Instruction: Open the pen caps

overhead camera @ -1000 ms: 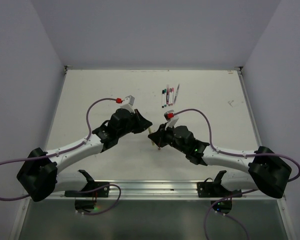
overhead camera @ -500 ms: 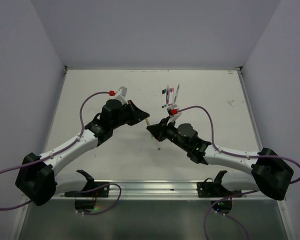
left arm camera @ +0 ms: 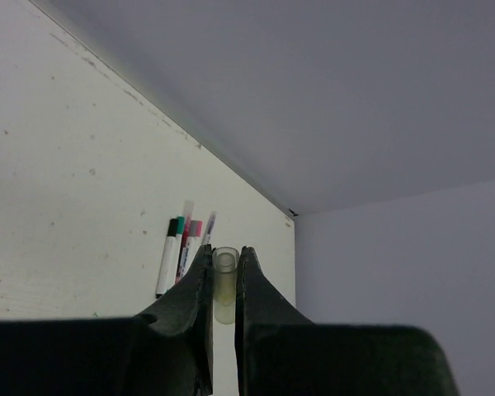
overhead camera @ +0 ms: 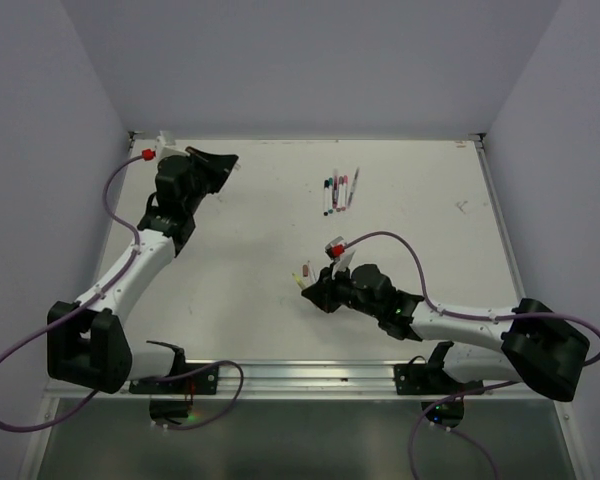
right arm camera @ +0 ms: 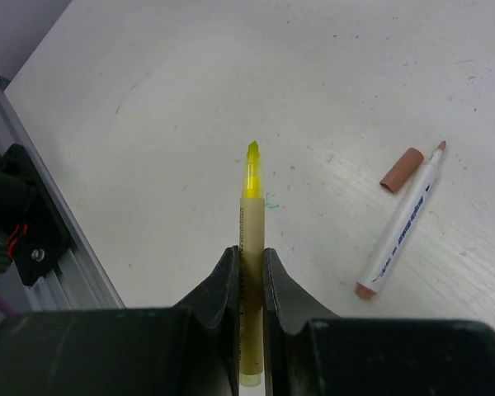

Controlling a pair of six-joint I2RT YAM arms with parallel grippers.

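Observation:
The robot's left gripper needs to come back and down next to the table beside the body of the yellow pen, then let go of the cap, as that pen is uncapped.
My left gripper is shut on a short yellowish translucent pen cap and holds it above the table. In the top view this gripper is at the far left back corner. My right gripper is shut on a yellow pen barrel whose yellow tip is bare and points forward. In the top view it is low over the table's near middle. A brown cap lies loose beside a white pen with a bare brown tip, just behind the right gripper.
A cluster of several capped white pens lies at the back middle of the table, also showing in the left wrist view. A metal rail runs along the near edge. Grey walls enclose the table.
The two grippers were together at the table's middle; the left arm has swung to the back left corner with the cap. The right gripper has drawn back toward the near edge with the yellow pen.

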